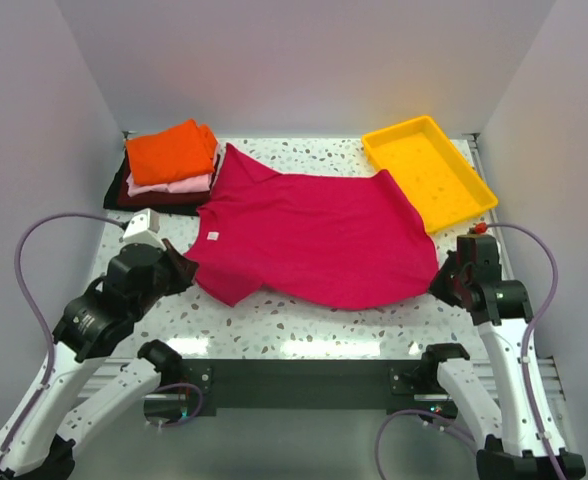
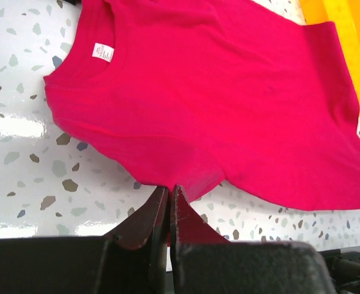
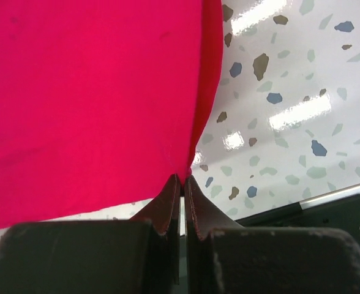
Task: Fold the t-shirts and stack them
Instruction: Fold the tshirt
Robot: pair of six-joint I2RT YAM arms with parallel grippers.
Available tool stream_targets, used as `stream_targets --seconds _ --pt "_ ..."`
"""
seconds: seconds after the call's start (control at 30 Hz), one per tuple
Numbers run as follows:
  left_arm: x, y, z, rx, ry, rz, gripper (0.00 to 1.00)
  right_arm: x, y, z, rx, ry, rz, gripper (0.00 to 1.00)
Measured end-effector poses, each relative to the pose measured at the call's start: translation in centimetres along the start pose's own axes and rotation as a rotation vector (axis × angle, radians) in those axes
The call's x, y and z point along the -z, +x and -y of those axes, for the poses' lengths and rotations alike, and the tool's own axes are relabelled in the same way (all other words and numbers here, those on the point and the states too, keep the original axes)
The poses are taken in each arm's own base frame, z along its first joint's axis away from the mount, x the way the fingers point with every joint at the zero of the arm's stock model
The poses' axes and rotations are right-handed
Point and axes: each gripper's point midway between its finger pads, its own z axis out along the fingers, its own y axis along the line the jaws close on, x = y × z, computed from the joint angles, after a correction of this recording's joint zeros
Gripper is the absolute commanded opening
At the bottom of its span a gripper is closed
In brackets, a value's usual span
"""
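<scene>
My left gripper carries the shirt's pinched edge outward onto the shirt's far shoulder by the stack (image 1: 221, 202) next and releases it, folding the spread shirt. That shoulder lies outward.
The crimson-magenta t-shirt (image 1: 314, 235) lies spread across the table, its white neck label (image 1: 212, 236) to the left. At the near-left sleeve my left gripper (image 1: 179, 268) is shut on the cloth edge. In the left wrist view the shirt (image 2: 217, 92) runs into the closed gripper (image 2: 169, 188). My right gripper (image 1: 444, 280) is shut on the shirt's right near corner. The right wrist view shows the cloth (image 3: 88, 92) pinched in the gripper (image 3: 181, 179). At the back left sits a stack of folded t-shirts: orange (image 1: 171, 152) on pale pink (image 1: 189, 185) on dark maroon (image 1: 139, 197).
A yellow plastic tray (image 1: 429, 172) stands at the back right, close to the shirt's far right corner. White walls close in the speckled table (image 1: 304, 320) on three sides. Purple cables loop beside both arms.
</scene>
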Motion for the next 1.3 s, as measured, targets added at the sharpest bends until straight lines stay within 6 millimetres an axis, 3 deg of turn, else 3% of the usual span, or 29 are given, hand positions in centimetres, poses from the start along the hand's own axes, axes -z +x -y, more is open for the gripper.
stream_targets --seconds 0.37,0.6,0.7,0.87,1.13,1.3 --pt "3.6 0.9 -0.2 0.061 0.062 -0.034 0.0 2.7 1.8 0.5 -0.001 -0.042 -0.022 0.0" --pt "5.7 -0.5 0.8 0.076 0.125 -0.004 0.0 3.6 2.5 1.0 0.0 -0.04 -0.029 0.0" --pt "4.3 0.4 0.9 0.053 0.117 -0.036 0.0 3.2 2.5 0.7 0.007 -0.043 -0.049 0.0" --pt "-0.5 2.3 1.0 -0.026 0.038 -0.138 0.0 1.0 1.8 -0.1 0.024 -0.02 -0.095 0.0" --pt "-6.3 1.6 2.6 -0.134 -0.015 -0.159 0.0 -4.0 0.1 -1.7 0.052 0.018 -0.155 0.0" --pt "-9.0 -0.2 3.4 -0.167 -0.04 -0.129 0.0 -6.6 -0.4 -2.2 0.073 0.043 -0.184 0.0"
